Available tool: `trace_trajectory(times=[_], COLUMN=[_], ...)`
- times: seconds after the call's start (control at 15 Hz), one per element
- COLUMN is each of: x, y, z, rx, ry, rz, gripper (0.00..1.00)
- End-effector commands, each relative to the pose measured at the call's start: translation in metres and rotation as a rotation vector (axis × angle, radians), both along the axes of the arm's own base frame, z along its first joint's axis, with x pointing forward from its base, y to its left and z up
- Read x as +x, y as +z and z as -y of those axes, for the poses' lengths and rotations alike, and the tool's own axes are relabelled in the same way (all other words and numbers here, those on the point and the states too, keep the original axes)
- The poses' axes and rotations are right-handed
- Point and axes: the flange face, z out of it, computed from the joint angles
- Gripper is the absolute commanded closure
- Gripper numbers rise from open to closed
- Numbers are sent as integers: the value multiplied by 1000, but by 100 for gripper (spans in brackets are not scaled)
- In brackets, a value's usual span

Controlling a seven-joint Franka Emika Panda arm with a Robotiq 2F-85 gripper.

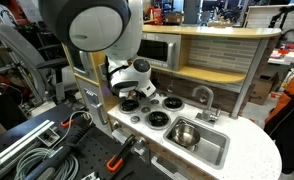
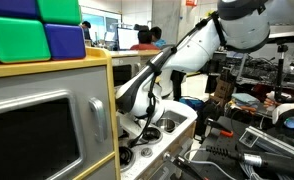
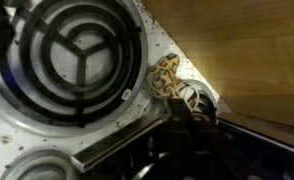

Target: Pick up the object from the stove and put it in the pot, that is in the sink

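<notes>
I need to lift my gripper off the stove (image 1: 152, 118) next, move it past the burners and lower it over the steel pot (image 1: 184, 133) to let go of the object, because the pot's opening faces up.
A small tan pretzel-shaped object (image 3: 165, 74) lies on the white stove (image 3: 17, 130) at its corner, beside a big black burner (image 3: 72, 55). My gripper (image 3: 190, 108) is down on the stove. Its two dark fingers are drawn together on the near edge of the object. In both exterior views the gripper (image 1: 127, 93) (image 2: 137, 122) is low over the back burners, and it hides the object. The shiny steel pot (image 1: 184, 133) stands in the grey sink (image 1: 215, 152), to the side of the stove (image 1: 152, 118).
A silver tap (image 1: 202, 96) stands behind the sink. A wooden back wall and shelf (image 1: 212, 60) rise right behind the stove. A tall toy cabinet (image 2: 32, 135) with coloured blocks (image 2: 37, 30) on top stands beside the arm. Cables and tools lie on a black table in front.
</notes>
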Motion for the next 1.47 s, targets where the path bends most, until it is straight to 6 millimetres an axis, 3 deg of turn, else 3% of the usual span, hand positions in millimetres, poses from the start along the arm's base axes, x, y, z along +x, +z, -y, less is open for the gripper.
trace_trajectory(times=[0.0,0.33,0.67,0.93,1.13,1.4], x=[17,23,11,0,-7,-9], y=[25,56,75,78,76,87], z=[25,98,167,206,237,270], rx=[81,149,181,192,188,137], ry=[-92,-285,-448,-580,-657,-744], rz=[-59,-162,-239,-306,-454,-551], gripper=[100,100,100,100,100,100])
